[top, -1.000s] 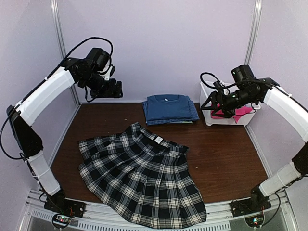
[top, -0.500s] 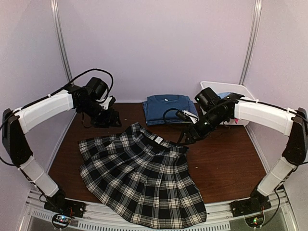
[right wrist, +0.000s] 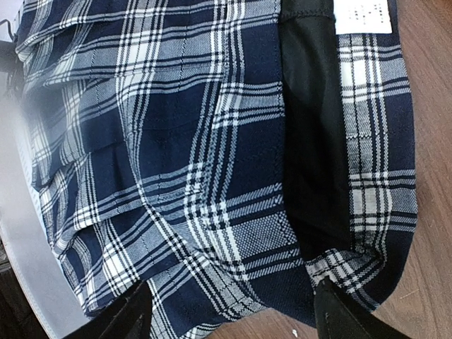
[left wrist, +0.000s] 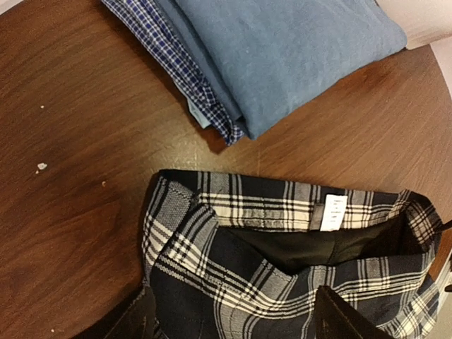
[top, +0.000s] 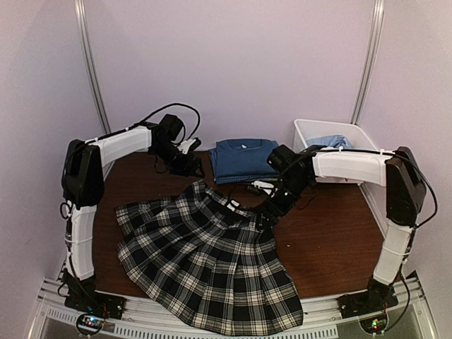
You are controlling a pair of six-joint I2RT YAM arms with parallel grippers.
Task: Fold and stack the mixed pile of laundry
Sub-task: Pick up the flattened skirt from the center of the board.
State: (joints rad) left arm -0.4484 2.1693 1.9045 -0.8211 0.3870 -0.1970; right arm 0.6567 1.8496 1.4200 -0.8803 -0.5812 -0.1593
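My left gripper lowers onto the garment's waistband corner [top: 199, 186] [left wrist: 172, 188] next, one finger on either side of the cloth, since it still hovers open above that corner.
A black-and-white plaid garment [top: 205, 261] of the mixed laundry pile lies spread flat across the table's front half, waistband toward the back. My left gripper [top: 189, 166] hovers open over the waistband's left corner [left wrist: 169, 212], its fingers wide apart with nothing between them. My right gripper [top: 267, 208] stands open over the waistband's right corner [right wrist: 353, 233], the cloth below it and not pinched. A white label [left wrist: 330, 212] shows inside the waistband. A folded stack topped by a dark blue T-shirt [top: 247, 159] sits at the back centre.
A white plastic bin [top: 311, 124] stands at the back right with a pale blue piece [top: 328, 141] in it. A checked blue garment [left wrist: 176, 63] lies under the T-shirt in the stack. Bare brown table [top: 332, 226] shows right of the plaid garment.
Both arms have come down from raised positions and swung inward to the plaid waistband, the left from the back left wall, the right from the bin.
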